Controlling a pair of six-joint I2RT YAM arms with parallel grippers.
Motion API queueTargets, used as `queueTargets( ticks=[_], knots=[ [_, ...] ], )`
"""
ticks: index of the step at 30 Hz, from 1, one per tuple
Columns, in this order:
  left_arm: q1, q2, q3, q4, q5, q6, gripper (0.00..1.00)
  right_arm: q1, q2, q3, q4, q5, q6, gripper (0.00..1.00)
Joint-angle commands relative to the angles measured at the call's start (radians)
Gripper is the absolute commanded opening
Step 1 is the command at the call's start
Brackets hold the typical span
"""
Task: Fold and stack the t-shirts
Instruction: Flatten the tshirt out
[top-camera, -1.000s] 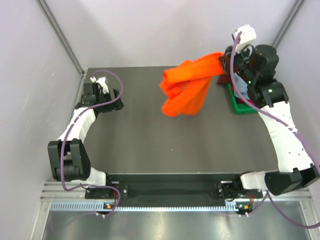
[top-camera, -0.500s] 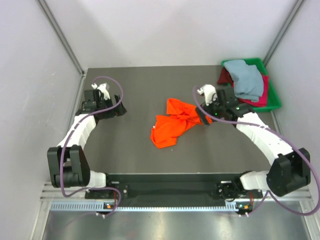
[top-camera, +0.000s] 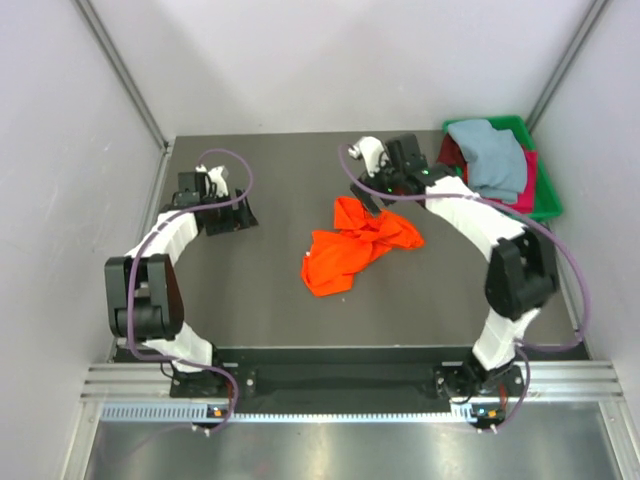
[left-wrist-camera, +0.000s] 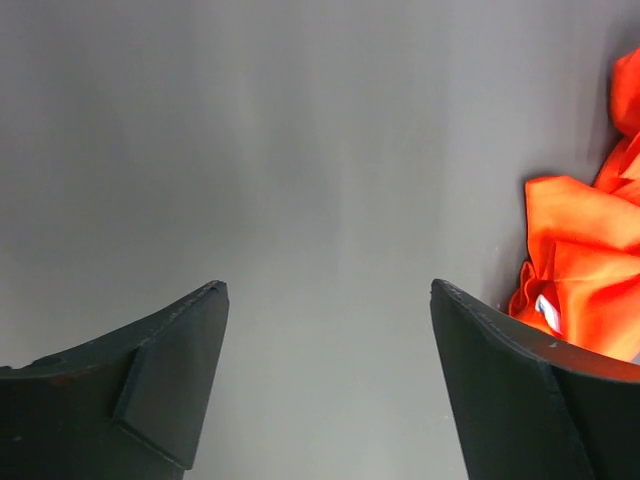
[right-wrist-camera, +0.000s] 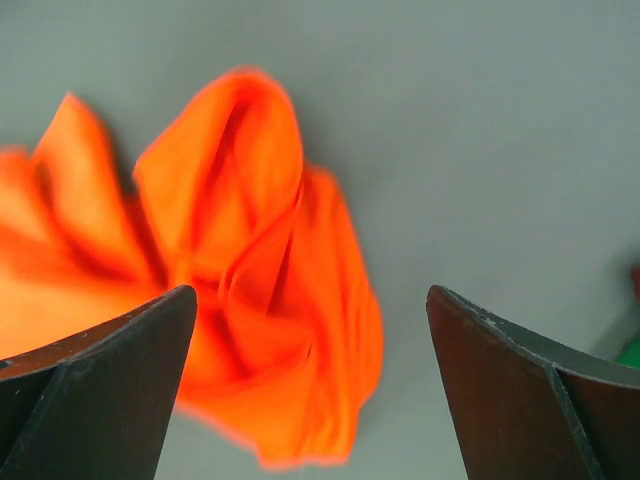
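Note:
My right gripper should move down next, with its open fingers on both sides of the far edge of the orange t-shirt below it, where a loose fold sticks out.
A crumpled bright orange t-shirt (top-camera: 355, 245) lies loose on the dark table, near the middle. My right gripper (top-camera: 375, 185) hovers just behind its far edge, open and empty. In the right wrist view the orange t-shirt (right-wrist-camera: 250, 270) lies below and beyond the spread right gripper (right-wrist-camera: 310, 295). My left gripper (top-camera: 238, 215) is open at the table's left side, apart from the cloth. The left wrist view shows the left gripper (left-wrist-camera: 325, 290) over bare table, with the orange t-shirt (left-wrist-camera: 590, 270) at the right edge. A pale grey-blue t-shirt (top-camera: 490, 158) lies on dark red t-shirts (top-camera: 452, 152) in the tray.
A green tray (top-camera: 548, 205) stands at the back right corner, holding the other shirts. Grey walls close in the table on the left, back and right. The right arm arches over the table's right half.
The right gripper opened and let the orange t-shirt drop onto the table, then swung left from the tray to behind the shirt. The left gripper shifted slightly and narrowed a little.

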Motion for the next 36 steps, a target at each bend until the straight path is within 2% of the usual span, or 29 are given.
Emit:
queueTargets(
  ticks=[1,5,8,15,20,23,26,29,31,32,33,34,35,36],
  knots=[
    [-0.01,0.036,0.094,-0.012,0.045,0.099,0.86,0.008,0.13,0.159,0.029,-0.032,0.021,1.0],
    [-0.048,0.087,0.175,-0.082,0.031,0.193,0.82,0.019,0.262,0.334,0.009,-0.05,0.038,1.0],
    [-0.088,0.118,0.238,-0.102,0.002,0.222,0.82,0.028,0.319,0.372,0.003,-0.061,0.025,1.0],
    [-0.121,0.145,0.303,-0.087,-0.055,0.224,0.84,0.038,0.356,0.386,-0.081,-0.098,0.048,1.0],
    [-0.121,0.144,0.315,-0.086,-0.037,0.195,0.84,0.035,0.371,0.359,-0.098,-0.041,0.054,0.99],
    [-0.121,0.119,0.304,-0.086,-0.032,0.176,0.84,0.031,0.39,0.343,-0.114,-0.018,0.04,0.98],
    [-0.121,0.09,0.275,-0.084,-0.027,0.162,0.83,0.027,0.407,0.314,-0.123,-0.015,0.02,0.92],
    [-0.122,0.066,0.225,-0.057,-0.036,0.161,0.82,0.022,0.405,0.281,-0.123,-0.015,0.011,0.83],
    [-0.121,0.055,0.19,-0.04,-0.038,0.161,0.79,0.019,0.396,0.268,-0.124,-0.036,0.009,0.65],
    [-0.121,0.053,0.183,-0.032,-0.038,0.161,0.77,0.016,0.394,0.268,-0.126,-0.041,0.012,0.55],
    [-0.121,0.052,0.18,-0.033,-0.058,0.162,0.76,0.016,0.388,0.27,-0.126,-0.034,0.018,0.23],
    [-0.119,0.046,0.176,-0.037,-0.064,0.167,0.75,0.016,0.382,0.279,-0.126,-0.029,0.025,0.08],
    [-0.119,0.038,0.174,-0.041,-0.07,0.181,0.74,0.016,0.375,0.285,-0.124,-0.029,0.031,0.0],
    [-0.119,0.024,0.17,-0.046,-0.076,0.185,0.73,0.016,0.356,0.291,-0.124,-0.029,0.031,0.0]
  ],
)
